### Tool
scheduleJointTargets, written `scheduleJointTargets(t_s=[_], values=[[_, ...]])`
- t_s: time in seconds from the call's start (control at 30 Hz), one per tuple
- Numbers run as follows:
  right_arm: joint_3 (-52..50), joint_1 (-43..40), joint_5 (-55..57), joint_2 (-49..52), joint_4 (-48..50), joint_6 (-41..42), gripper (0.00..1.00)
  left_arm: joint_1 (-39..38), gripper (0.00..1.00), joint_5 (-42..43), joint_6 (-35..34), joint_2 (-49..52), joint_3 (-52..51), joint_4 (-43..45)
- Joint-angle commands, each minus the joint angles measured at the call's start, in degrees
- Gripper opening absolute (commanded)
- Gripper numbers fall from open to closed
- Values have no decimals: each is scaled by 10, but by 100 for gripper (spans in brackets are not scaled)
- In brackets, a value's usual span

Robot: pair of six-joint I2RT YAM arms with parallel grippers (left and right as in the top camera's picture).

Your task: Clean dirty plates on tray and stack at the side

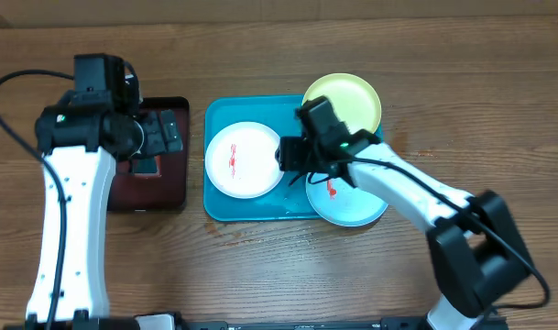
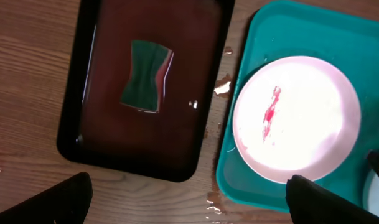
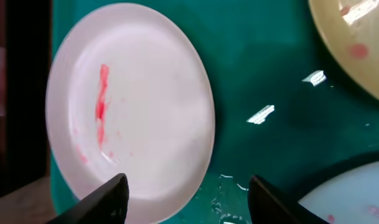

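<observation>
My open left gripper lowers into the black tray next and closes across the green sponge's narrow middle (image 2: 146,76) below it, as the sponge is slimmest there.
The turquoise tray (image 1: 222,115) holds three plates. The white plate (image 1: 245,159) with a red smear lies at its left; it also shows in the left wrist view (image 2: 295,118) and the right wrist view (image 3: 130,106). The pale green/yellow plate (image 1: 347,99) sits at the far right corner, over the rim. The pale blue plate (image 1: 352,203) with a red smear lies at the near right. My right gripper (image 1: 290,154) is open and empty, low over the white plate's right edge (image 3: 186,199). My left gripper (image 1: 159,137) is open and empty above the black tray (image 2: 189,205).
A black tray (image 2: 71,124) with a dark red inside stands left of the turquoise tray and holds a green sponge (image 2: 145,74). Water drops lie on the wooden table between the two trays (image 2: 217,199).
</observation>
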Motion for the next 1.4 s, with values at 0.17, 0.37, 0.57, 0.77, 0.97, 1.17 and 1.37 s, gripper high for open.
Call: scheduleJointTargets(t_s=[0.17,0.37,0.57,0.77,0.97,1.17,1.37], values=[[16,6,54,53,61,23,48,-3,100,-10,-10,70,12,26],[16,6,54,84,92,32,37,-3,100,-37,-10,87,12,51],[16,6,54,104,115,50,25,-3,100,-78,-9,89,12,70],[16,7,48,119,116,66,12,-1,94,-100,46,110,12,81],[16,7,41,129,112,75,4,9,86,-100,89,141,12,83],[16,7,41,129,111,74,4,12,73,-100,105,190,12,114],[16,7,41,129,111,74,4,24,56,-98,135,252,12,149]])
